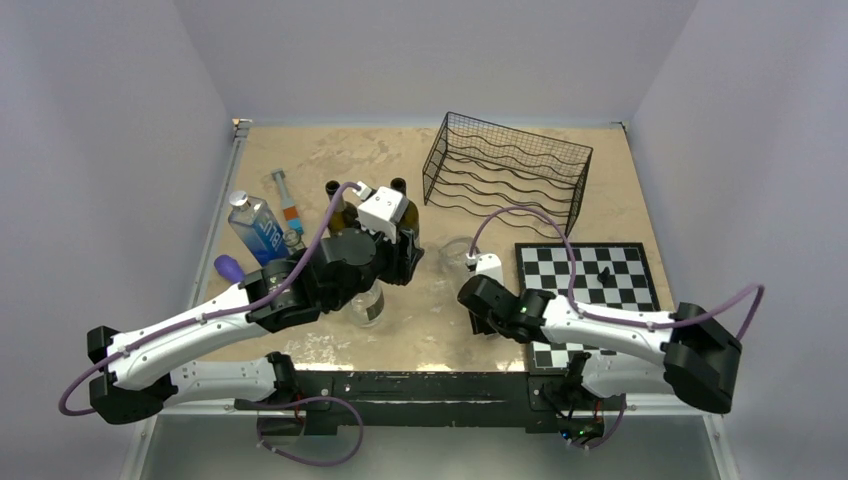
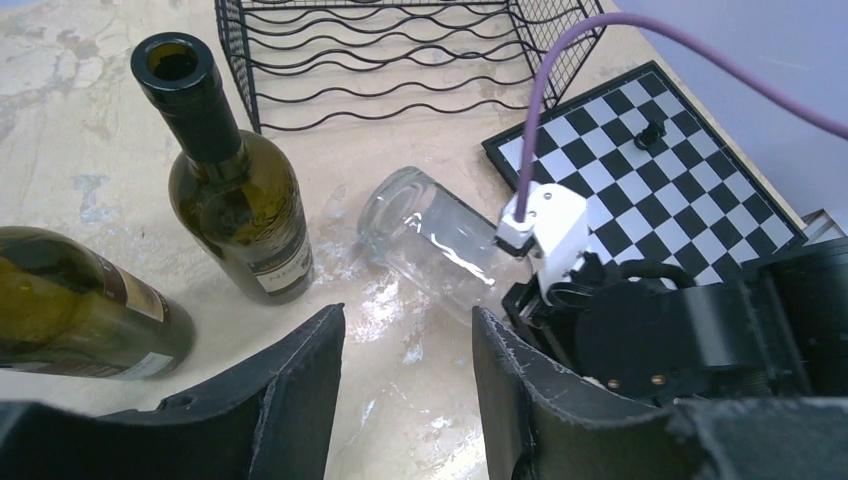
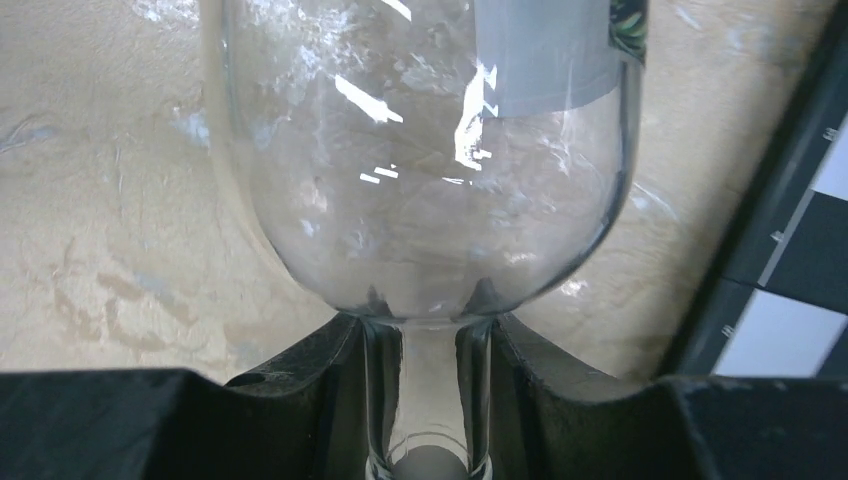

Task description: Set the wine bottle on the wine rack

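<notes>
I should next lift the bottle in my right gripper up and outward, put it on the rack's empty end by the chessboard and let go, because the rack stands outward.
The black wire wine rack [image 1: 505, 170] stands at the back of the table and also shows in the left wrist view [image 2: 400, 50]. My right gripper [image 3: 428, 335] is shut on the neck of a clear glass bottle [image 3: 420, 150]. The bottle lies on its side, base away from the gripper [image 2: 430, 245], in front of the rack [image 1: 455, 250]. Two dark green wine bottles [image 1: 335, 200] [image 1: 400, 195] stand left of it. One is upright in the left wrist view [image 2: 235, 195], the other is at that view's left edge [image 2: 80, 315]. My left gripper [image 2: 405, 340] is open and empty, near them.
A black-and-white chessboard [image 1: 590, 285] with one dark piece lies at the right. A plastic water bottle [image 1: 258, 228], a syringe-like tube [image 1: 287, 205], a purple object [image 1: 228, 267] and a clear glass bottle [image 1: 367, 305] are on the left side.
</notes>
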Motion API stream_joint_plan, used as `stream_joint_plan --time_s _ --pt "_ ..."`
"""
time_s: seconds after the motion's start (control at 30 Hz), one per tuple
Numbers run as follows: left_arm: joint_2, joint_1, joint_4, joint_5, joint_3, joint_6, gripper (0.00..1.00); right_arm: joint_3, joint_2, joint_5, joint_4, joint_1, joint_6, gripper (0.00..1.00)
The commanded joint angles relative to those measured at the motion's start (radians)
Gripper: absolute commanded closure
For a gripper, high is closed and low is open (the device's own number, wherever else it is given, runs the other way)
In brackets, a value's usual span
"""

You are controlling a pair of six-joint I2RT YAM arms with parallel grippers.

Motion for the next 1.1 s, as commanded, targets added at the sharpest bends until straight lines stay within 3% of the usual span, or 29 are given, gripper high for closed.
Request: stream_joint_plan --time_s 0.0,0.53,0.73,0.9,1.07 --pt "-0.021 0.003 0.027 -0.035 -0.004 0.026 0.47 0.043 -0.147 0.082 -0.047 -0.004 -0.005 1.0" --pt "-0.026 0.003 0.06 -0.056 -0.005 0.042 0.47 0.191 -0.345 0.144 -0.23 -0.004 -0.054 1.0" --pt "-0.053 0.003 0.068 -0.08 0.017 0.06 0.47 0.308 -0.405 0.232 -0.323 -0.003 -0.058 1.0" --pt "-0.076 0.003 0.073 -0.095 0.064 0.103 0.47 0.42 -0.433 0.334 -0.302 -0.009 -0.161 1.0" --pt "-0.089 0.003 0.084 -0.075 0.12 0.114 0.47 0.532 -0.374 0.339 -0.278 -0.122 -0.249 1.0"
